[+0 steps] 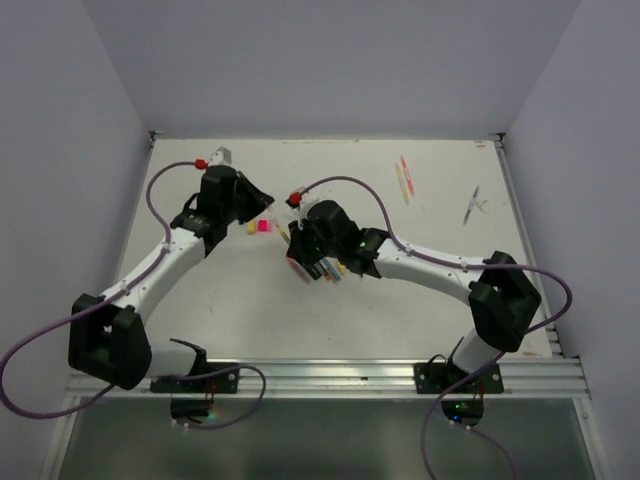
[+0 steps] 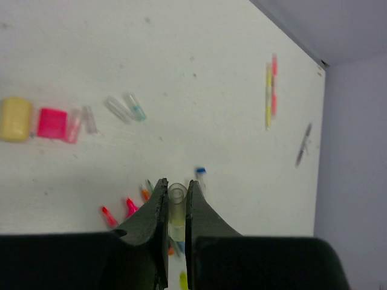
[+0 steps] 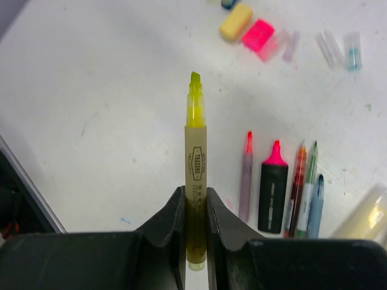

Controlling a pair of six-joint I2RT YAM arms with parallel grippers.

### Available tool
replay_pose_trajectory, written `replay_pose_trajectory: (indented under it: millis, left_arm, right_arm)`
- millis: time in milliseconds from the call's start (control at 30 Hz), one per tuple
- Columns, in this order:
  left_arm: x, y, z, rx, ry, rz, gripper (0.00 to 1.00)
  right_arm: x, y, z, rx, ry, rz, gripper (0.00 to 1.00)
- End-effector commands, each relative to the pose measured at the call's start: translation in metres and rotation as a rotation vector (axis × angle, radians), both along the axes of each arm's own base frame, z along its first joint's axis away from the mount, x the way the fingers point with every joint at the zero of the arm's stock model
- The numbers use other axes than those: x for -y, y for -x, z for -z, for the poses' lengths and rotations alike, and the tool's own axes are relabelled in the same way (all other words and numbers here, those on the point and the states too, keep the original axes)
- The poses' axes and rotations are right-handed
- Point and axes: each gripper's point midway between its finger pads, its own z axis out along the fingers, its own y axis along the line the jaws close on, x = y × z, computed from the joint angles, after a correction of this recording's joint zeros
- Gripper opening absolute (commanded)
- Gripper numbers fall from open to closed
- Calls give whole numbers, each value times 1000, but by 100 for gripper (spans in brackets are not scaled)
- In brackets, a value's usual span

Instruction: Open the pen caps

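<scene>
The left gripper will next go down toward the left in the top view and let go of the clear cap on the tabletop (image 1: 240,228) beside the yellow cap, because loose caps lie there.
My left gripper (image 2: 176,188) is shut on a pale clear pen cap (image 2: 176,202), held above the table. My right gripper (image 3: 195,202) is shut on a yellow highlighter (image 3: 195,145) whose bare chisel tip points away from the jaws. Loose caps lie together on the table: a yellow cap (image 2: 15,119), a pink cap (image 2: 52,123) and clear caps (image 2: 116,110); they also show in the right wrist view (image 3: 236,22). Several uncapped pens lie in a row under the right gripper, among them a pink-and-black highlighter (image 3: 273,190). In the top view the two grippers (image 1: 262,205) (image 1: 300,245) are close together mid-table.
A yellow and a pink pen (image 1: 404,180) lie side by side at the far right, with a grey pen (image 1: 473,205) beyond them. A pale yellow pen body (image 3: 363,220) lies at the right edge of the right wrist view. White walls enclose the table.
</scene>
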Motion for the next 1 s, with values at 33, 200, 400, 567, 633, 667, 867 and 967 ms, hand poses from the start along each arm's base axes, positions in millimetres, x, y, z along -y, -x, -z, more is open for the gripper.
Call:
replay_pose_trajectory:
  millis: [33, 200, 400, 567, 633, 667, 867, 967]
  left_arm:
    - [-54, -41, 3, -7, -203, -181, 0]
    - [-78, -49, -1, 26, -272, -225, 0]
    - [-104, -31, 43, -82, -437, -212, 0]
    - [-120, -23, 90, -170, -513, -202, 0]
    - [-123, -26, 106, -209, -518, -204, 0]
    - [-128, -28, 111, -221, -528, -217, 0]
    - [-135, -44, 130, -254, -580, -219, 0]
    - [-136, -53, 142, -287, -596, -201, 0]
  right_arm:
    - [19, 12, 14, 80, 207, 17, 0]
    - [44, -4, 12, 113, 281, 126, 0]
    - [107, -46, 10, 8, 253, 308, 0]
    - [147, -57, 36, -119, 227, 380, 0]
    - [153, -54, 44, -140, 211, 393, 0]
    - [157, -55, 45, -137, 213, 405, 0]
    - [175, -60, 65, -161, 252, 429, 0]
    - [179, -56, 76, -177, 276, 425, 0]
